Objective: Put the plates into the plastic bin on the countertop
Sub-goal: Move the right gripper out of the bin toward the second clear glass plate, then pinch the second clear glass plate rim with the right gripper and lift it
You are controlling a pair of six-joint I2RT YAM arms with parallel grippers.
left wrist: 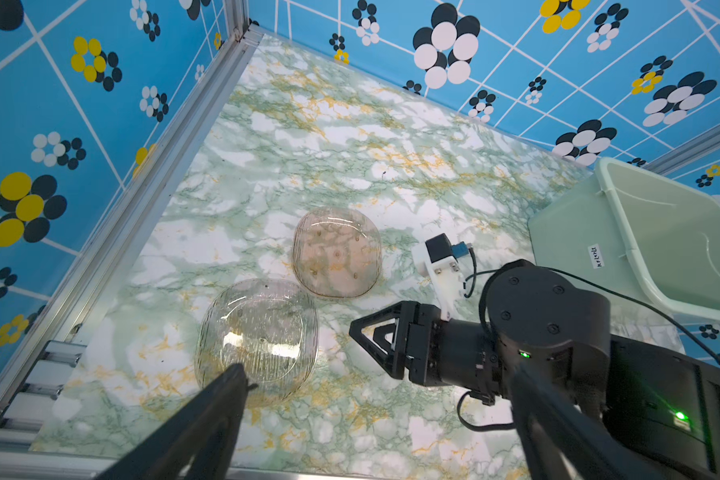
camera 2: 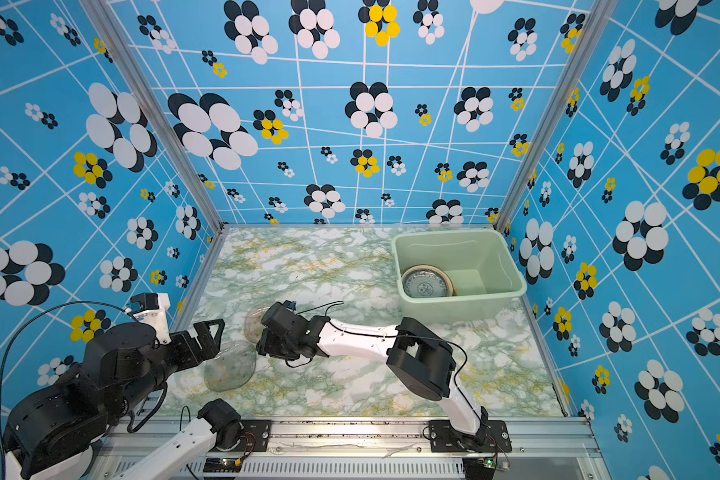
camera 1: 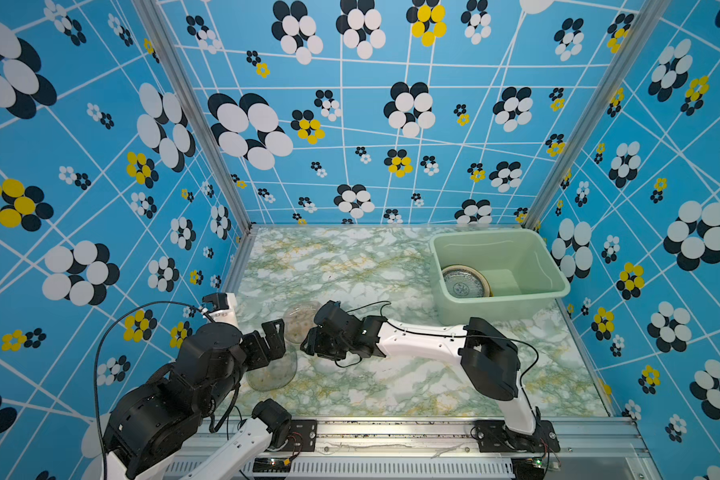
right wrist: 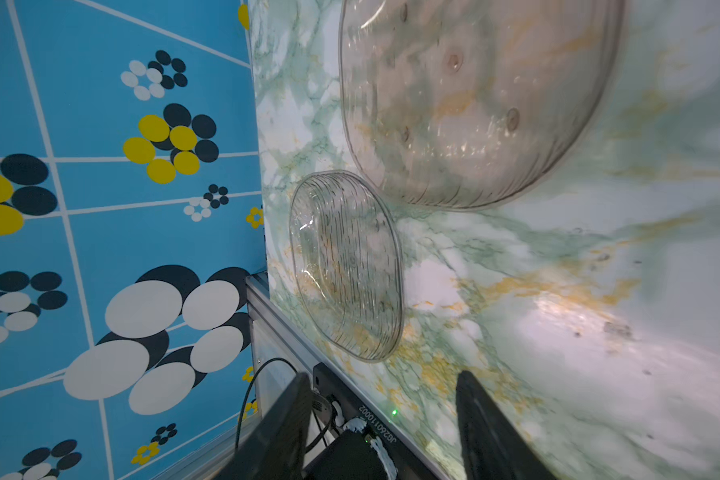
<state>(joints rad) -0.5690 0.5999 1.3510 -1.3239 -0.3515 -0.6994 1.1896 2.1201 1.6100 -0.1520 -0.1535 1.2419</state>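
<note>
The right gripper lowers next onto the ribbed plate's facing rim (camera 1: 295, 370) (right wrist: 400, 308), below and ahead of its open fingers, because that rim clears the tinted plate.
Two clear glass plates lie on the countertop (camera 1: 350, 266) at the front left: a brownish-tinted plate (camera 1: 298, 320) (left wrist: 336, 253) (right wrist: 474, 99) and, nearer the front, a ribbed plate (camera 1: 273, 372) (left wrist: 258, 332) (right wrist: 346, 266). My left gripper (camera 1: 273, 338) (left wrist: 377, 371) is open above the ribbed plate's near rim. My right gripper (camera 1: 310, 345) (right wrist: 383, 376) reaches in from the right, open and empty, beside the tinted plate. At the back right, the plastic bin (camera 1: 491, 235) (camera 2: 449, 237) holds stacked plates with a blue-patterned plate (camera 1: 463, 283) (camera 2: 425, 283) on top.
Blue flowered walls close in the back and both sides. An aluminium rail (camera 1: 391, 432) carrying both arm bases runs along the front edge. A metal frame strip (left wrist: 142, 199) borders the countertop close to the two glass plates. The right arm's forearm (camera 1: 425, 336) lies across the middle.
</note>
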